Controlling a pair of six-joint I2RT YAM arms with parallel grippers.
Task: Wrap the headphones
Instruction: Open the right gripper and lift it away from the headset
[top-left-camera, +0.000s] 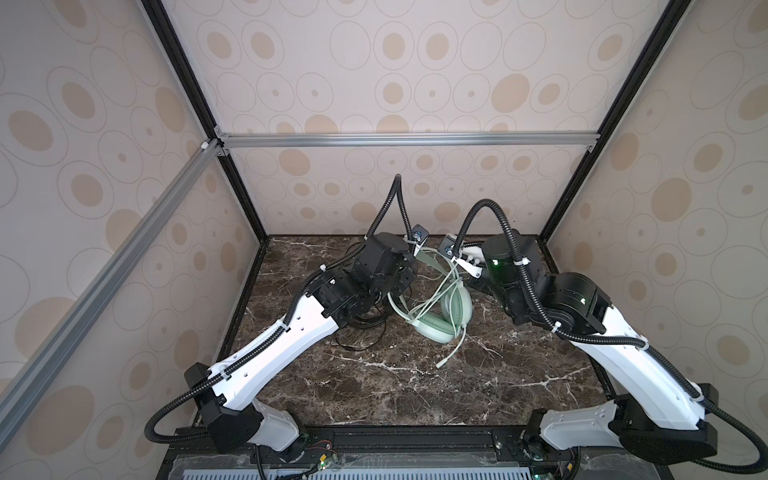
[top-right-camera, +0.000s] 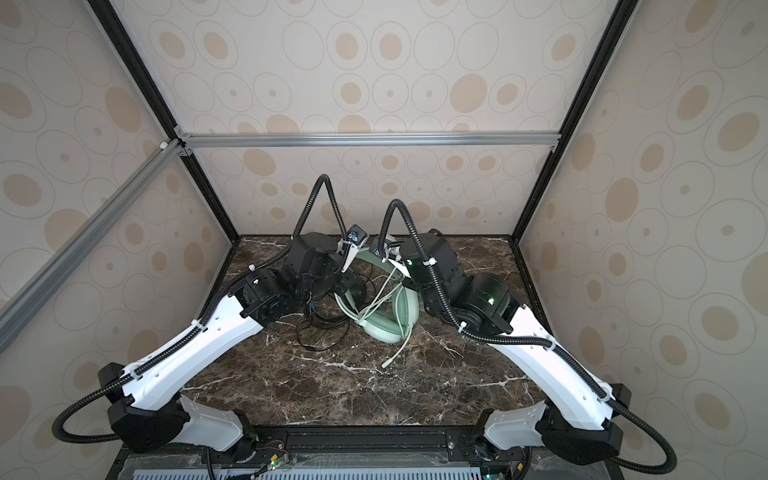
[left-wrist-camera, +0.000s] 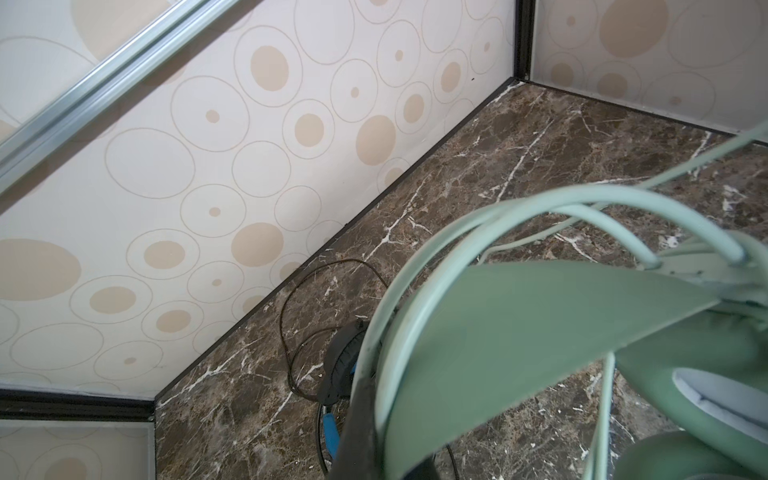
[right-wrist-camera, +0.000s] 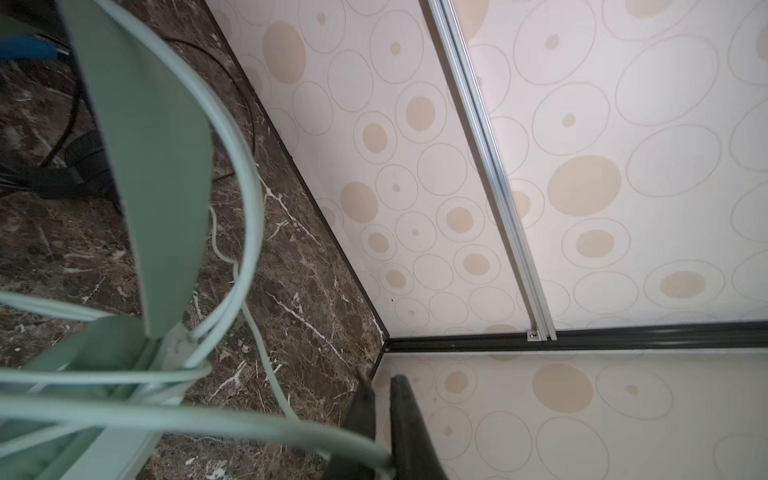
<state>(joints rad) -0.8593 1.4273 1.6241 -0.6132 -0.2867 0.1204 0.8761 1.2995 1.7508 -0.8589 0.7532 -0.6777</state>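
The right gripper turns next, pulls away from my left gripper past the ear cup (top-left-camera: 458, 304) and lets go, since the pale cord loops loosely over the headband.
The mint-green headphones (top-left-camera: 437, 329) (top-right-camera: 386, 328) hang in the air above mid-table, with their pale cord (top-left-camera: 451, 353) looped loosely over the headband (top-left-camera: 428, 257). The cord's plug end (top-left-camera: 439, 365) trails toward the front. My left gripper (top-left-camera: 405, 284) (top-right-camera: 349, 282) is shut on the green headband (left-wrist-camera: 519, 332), and one dark finger (left-wrist-camera: 360, 424) presses against it. On the right side of the headset, my right gripper (top-left-camera: 474, 283) (right-wrist-camera: 381, 380) pinches the pale cord (right-wrist-camera: 249, 424) between nearly closed fingers. The black headphones (left-wrist-camera: 340, 374) (top-right-camera: 359, 291), with a blue inner band, lie mostly hidden under my left arm.
The thin black cord (top-left-camera: 357, 345) (top-right-camera: 320, 340) curls on the dark marble table (top-left-camera: 415, 395) in front of the left arm. Patterned walls with black and aluminium framing close in the back and both sides.
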